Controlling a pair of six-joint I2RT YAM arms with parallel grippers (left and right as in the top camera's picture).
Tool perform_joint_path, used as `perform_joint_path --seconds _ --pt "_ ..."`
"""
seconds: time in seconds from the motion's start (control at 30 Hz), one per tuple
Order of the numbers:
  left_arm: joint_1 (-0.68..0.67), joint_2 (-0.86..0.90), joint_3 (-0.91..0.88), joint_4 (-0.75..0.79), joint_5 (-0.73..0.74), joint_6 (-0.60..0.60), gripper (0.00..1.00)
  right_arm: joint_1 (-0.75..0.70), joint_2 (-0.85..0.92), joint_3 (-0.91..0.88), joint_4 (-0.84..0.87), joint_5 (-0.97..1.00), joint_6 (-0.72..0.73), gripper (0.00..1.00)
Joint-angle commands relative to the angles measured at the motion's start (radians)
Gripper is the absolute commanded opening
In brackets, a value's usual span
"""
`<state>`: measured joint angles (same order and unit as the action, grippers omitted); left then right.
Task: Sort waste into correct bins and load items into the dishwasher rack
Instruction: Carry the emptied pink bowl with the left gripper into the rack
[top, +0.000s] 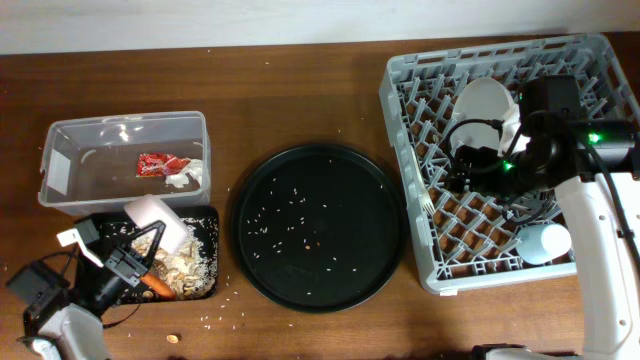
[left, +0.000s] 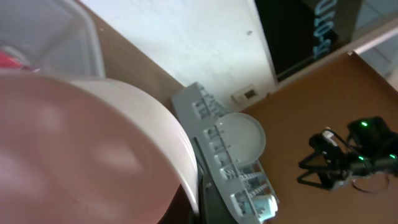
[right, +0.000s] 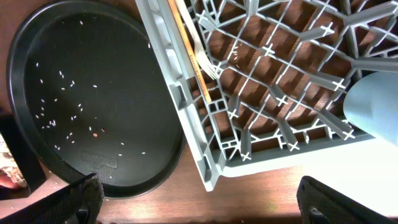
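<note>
The bowl goes outward and to the right in the overhead view next. My left gripper releases it into the rack (top: 420, 255) beside the white plate, where slots stand empty.
My left gripper (top: 125, 265) is shut on the white bowl (top: 155, 220), tilted over the shallow black tray (top: 207, 288) that holds beige rice scraps (top: 185, 262) and an orange carrot piece (top: 158, 286). The bowl fills the lower left of the left wrist view (left: 74, 143). The clear tub (top: 100, 130) holds the red wrapper (top: 160, 163) and the white tissue (top: 188, 176). The grey rack (top: 420, 255) holds the white plate (top: 485, 105), a cup (top: 545, 242), the white fork (right: 202, 59) and the wooden stick (right: 186, 43). My right gripper (top: 462, 170) is open and empty above the rack (right: 199, 199).
The large round black tray (top: 320, 225) lies between the bins and the rack, with scattered rice grains on it. A few grains lie on the wooden table near the black tray (top: 215, 320). The rack's wall (right: 186, 106) stands just right of the round tray (right: 81, 93).
</note>
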<state>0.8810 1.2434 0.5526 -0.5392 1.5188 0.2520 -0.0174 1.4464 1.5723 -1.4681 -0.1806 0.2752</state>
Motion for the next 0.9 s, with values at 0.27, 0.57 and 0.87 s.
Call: perform_joint_path --seconds 0.27,0.57,0.87 --pt "-1.205 0.333 0.299 1.343 -0.758 -1.069 0.00 -0.003 -0.017 0.002 -0.002 0.009 -0.009 0.99" --pt "-1.521 0.954 0.801 1.637 -0.871 -1.407 0.00 -0.003 -0.017 0.002 -0.002 0.009 -0.009 0.99" --pt "-1.610 0.967 0.804 1.543 -0.896 -1.257 0.00 -0.003 -0.017 0.002 -0.002 0.009 -0.009 0.99"
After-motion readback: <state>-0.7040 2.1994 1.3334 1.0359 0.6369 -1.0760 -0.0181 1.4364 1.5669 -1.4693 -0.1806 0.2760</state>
